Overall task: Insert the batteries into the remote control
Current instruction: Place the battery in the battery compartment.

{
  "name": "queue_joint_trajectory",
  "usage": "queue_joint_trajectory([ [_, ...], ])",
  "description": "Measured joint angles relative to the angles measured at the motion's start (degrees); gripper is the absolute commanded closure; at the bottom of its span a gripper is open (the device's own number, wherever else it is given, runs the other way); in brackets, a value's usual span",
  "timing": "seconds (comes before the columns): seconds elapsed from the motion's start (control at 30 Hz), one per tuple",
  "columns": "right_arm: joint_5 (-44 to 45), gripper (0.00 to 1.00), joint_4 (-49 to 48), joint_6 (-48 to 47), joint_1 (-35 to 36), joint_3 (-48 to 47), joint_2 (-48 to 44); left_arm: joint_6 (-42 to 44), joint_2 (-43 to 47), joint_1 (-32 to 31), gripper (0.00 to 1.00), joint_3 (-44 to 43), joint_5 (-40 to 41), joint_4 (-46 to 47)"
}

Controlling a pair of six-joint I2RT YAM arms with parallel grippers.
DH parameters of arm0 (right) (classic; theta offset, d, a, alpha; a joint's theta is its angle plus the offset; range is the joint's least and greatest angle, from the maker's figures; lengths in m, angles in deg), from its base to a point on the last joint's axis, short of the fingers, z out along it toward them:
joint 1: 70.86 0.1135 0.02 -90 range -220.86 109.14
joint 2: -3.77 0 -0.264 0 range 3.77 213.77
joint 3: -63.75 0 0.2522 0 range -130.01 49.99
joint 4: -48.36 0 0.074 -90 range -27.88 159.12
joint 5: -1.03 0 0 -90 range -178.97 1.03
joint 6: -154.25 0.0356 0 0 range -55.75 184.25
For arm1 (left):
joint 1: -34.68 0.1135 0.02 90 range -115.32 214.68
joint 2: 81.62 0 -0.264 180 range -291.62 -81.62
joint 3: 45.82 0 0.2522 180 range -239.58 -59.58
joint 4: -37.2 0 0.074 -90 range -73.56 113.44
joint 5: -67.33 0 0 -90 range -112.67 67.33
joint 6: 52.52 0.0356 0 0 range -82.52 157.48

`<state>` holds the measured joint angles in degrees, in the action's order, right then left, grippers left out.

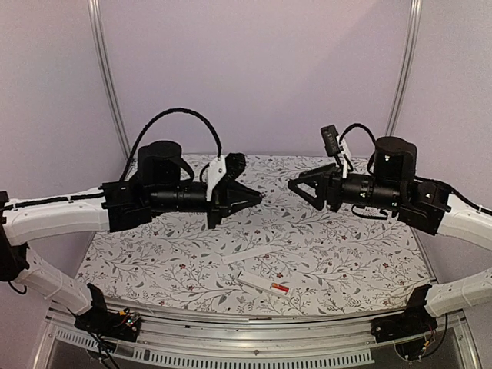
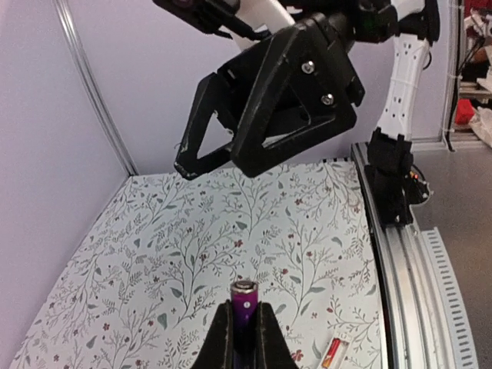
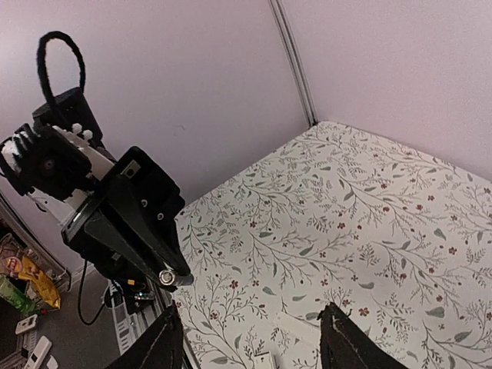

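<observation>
The left gripper will tilt downward, move down into the bay (image 1: 274, 290) (image 2: 339, 354) beside the red-ended battery and let go, since the remote control lies below it.
My left gripper (image 2: 244, 317) is shut on a battery (image 2: 244, 298), a small dark purple-looking cylinder whose metal cap sticks out past the fingertips. It hangs high above the table, pointing at my right gripper (image 1: 297, 192). The right gripper (image 3: 254, 342) stands open a short gap away, with nothing between its fingers. Below them the white remote control (image 1: 261, 283) lies near the table's front edge, bay up, with a red-ended battery (image 1: 280, 288) in it. The remote control (image 2: 335, 354) also shows at the bottom of the left wrist view.
A thin white cover strip (image 1: 246, 254) lies flat just behind the remote; the cover strip (image 3: 296, 327) shows between the right fingers too. The floral table (image 1: 346, 254) is bounded by lilac walls at the back and sides, and a metal rail (image 1: 254, 327) runs along the front.
</observation>
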<state>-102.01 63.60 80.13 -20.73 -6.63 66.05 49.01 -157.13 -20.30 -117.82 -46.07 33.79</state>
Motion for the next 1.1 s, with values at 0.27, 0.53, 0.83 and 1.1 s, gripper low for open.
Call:
queue_joint_trajectory([
  [0.27, 0.2, 0.39, 9.1, 7.6, -5.3, 18.1, 1.5, 13.8, -9.1, -7.8, 1.0, 1.7, 7.5, -17.2],
  [0.53, -0.5, 0.39, 9.4, 17.4, -6.4, 27.8, 1.6, 21.0, -25.1, -13.8, 1.0, -6.1, 12.6, -26.6],
  [0.83, -1.8, 0.39, 6.1, 20.2, -6.4, 30.8, 2.6, 22.6, -32.1, -16.7, 1.0, -14.2, 16.5, -33.6],
  [1.1, -2.2, 0.39, 4.8, 20.0, -6.4, 30.8, 3.2, 22.3, -37.5, -17.6, 1.0, -20.2, 21.5, -40.3],
])
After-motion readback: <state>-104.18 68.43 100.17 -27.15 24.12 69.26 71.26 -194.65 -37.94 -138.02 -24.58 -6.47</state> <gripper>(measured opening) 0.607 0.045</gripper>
